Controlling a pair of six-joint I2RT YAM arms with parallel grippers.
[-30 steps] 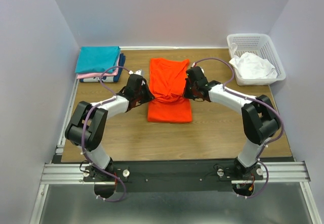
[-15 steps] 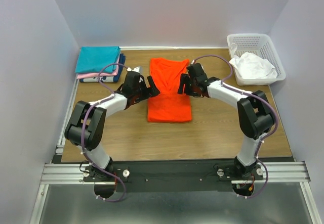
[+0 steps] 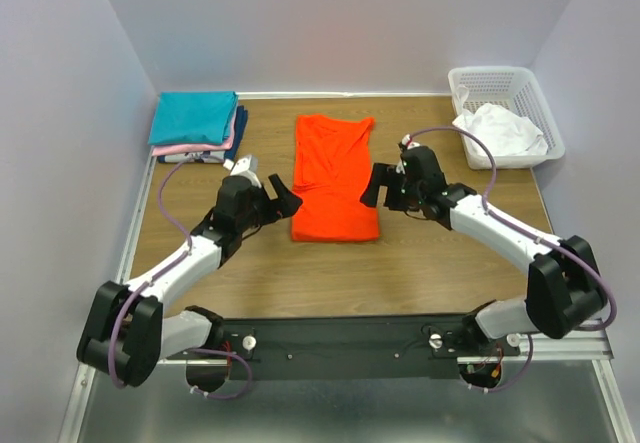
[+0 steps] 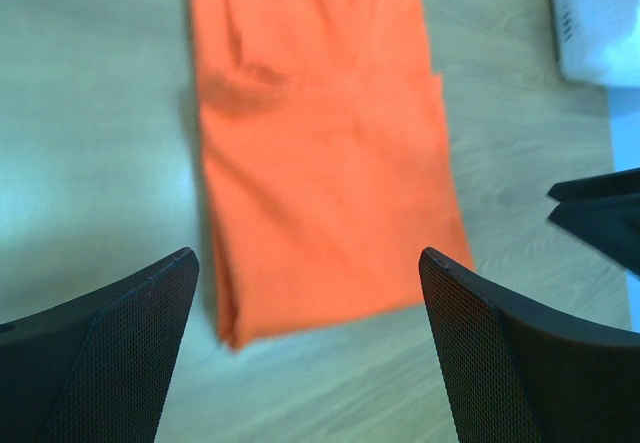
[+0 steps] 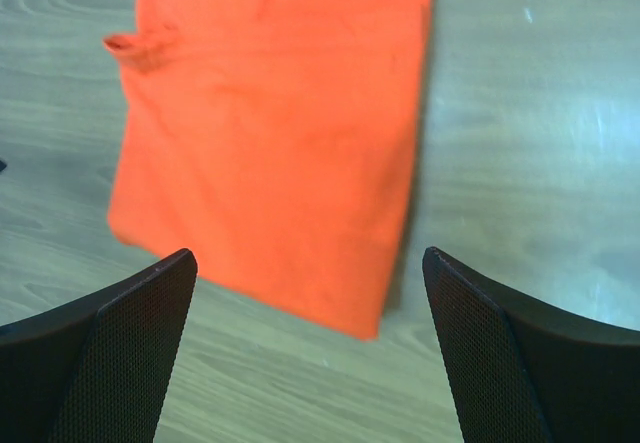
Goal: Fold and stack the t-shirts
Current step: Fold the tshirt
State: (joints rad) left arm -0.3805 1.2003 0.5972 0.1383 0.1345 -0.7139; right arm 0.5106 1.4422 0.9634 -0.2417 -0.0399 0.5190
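The shirt's near corner on the stack's side point(image 3: 296, 236) point(image 4: 234, 333) is below my open left gripper, so I will lower the gripper onto it and close on the cloth.
A bright orange-red t-shirt point(image 3: 335, 178) lies flat in the middle of the table, folded into a long strip. My left gripper point(image 3: 282, 201) hovers just off the shirt's near left corner, open and holding nothing. My right gripper point(image 3: 372, 185) stands open beside its right edge. In the left wrist view the orange shirt point(image 4: 320, 153) lies beyond the wide-open left gripper point(image 4: 308, 263). The right wrist view shows the shirt point(image 5: 270, 143) ahead of the empty right gripper point(image 5: 308, 258). Folded teal point(image 3: 193, 116), pink point(image 3: 200, 149) and navy point(image 3: 241, 123) t-shirts are stacked at the back left.
A white lattice basket point(image 3: 500, 83) stands at the back right with a crumpled white t-shirt point(image 3: 497, 128) in it. Purple walls close in the table on the left, back and right. Bare wood shows along the near edge point(image 3: 340, 273).
Both grippers went from shut to open and let go of the orange shirt. Both arms drew back toward the near edge. The shirt's bunched middle now lies flatter.
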